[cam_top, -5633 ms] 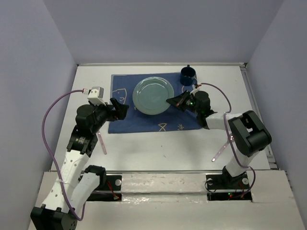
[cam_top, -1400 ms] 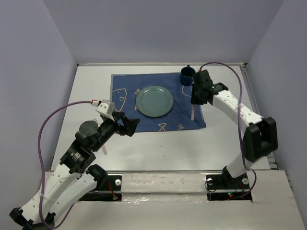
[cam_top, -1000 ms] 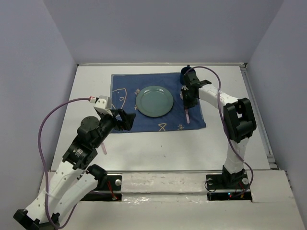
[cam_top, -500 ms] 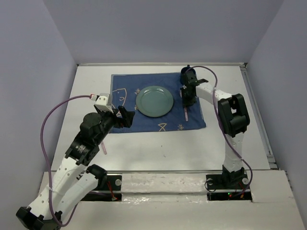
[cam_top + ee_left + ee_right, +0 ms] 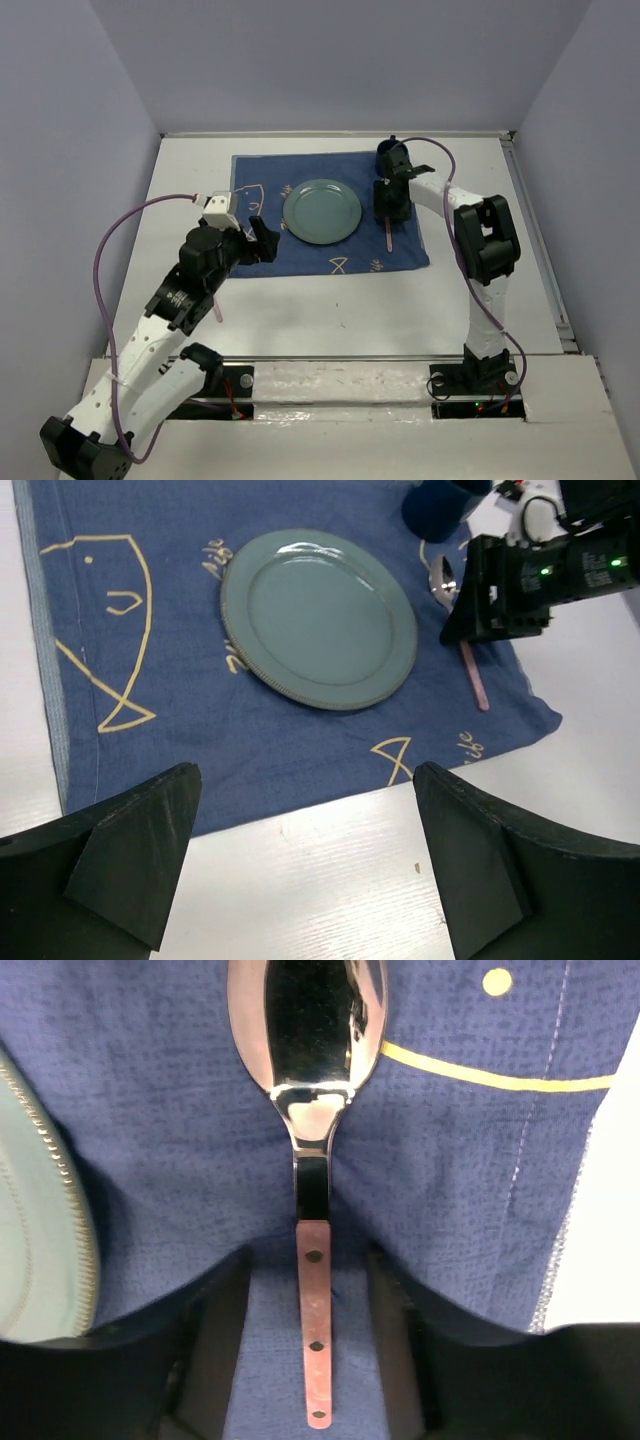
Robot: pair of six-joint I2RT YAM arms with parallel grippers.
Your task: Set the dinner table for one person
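Observation:
My open left gripper moves back, down and left in the top view onto the pink handle next, since that utensil lies off the cloth.
On the white dinner table (image 5: 330, 310) lies a dark blue cloth (image 5: 300, 255) with fish outlines. A green plate (image 5: 322, 210) sits in the cloth's middle, and a dark blue cup (image 5: 390, 155) stands at its far right corner. Right of the plate a spoon (image 5: 305, 1020) with a pink handle (image 5: 316, 1330) lies flat on the cloth. My right gripper (image 5: 310, 1360) is low over the handle and open, its fingers (image 5: 215, 1350) apart from the handle on both sides. My left gripper (image 5: 310, 860) is open and empty above the table at the cloth's near edge.
A second pink-handled utensil (image 5: 215, 308) lies on the table beside the left arm. Grey walls close in the table at the left, back and right. In the left wrist view the right gripper (image 5: 505, 580) hangs over the spoon (image 5: 470, 670), beside the plate (image 5: 318, 618).
My right gripper has opened and let go of the spoon, which now rests on the cloth. My left gripper has drifted slightly toward the cloth.

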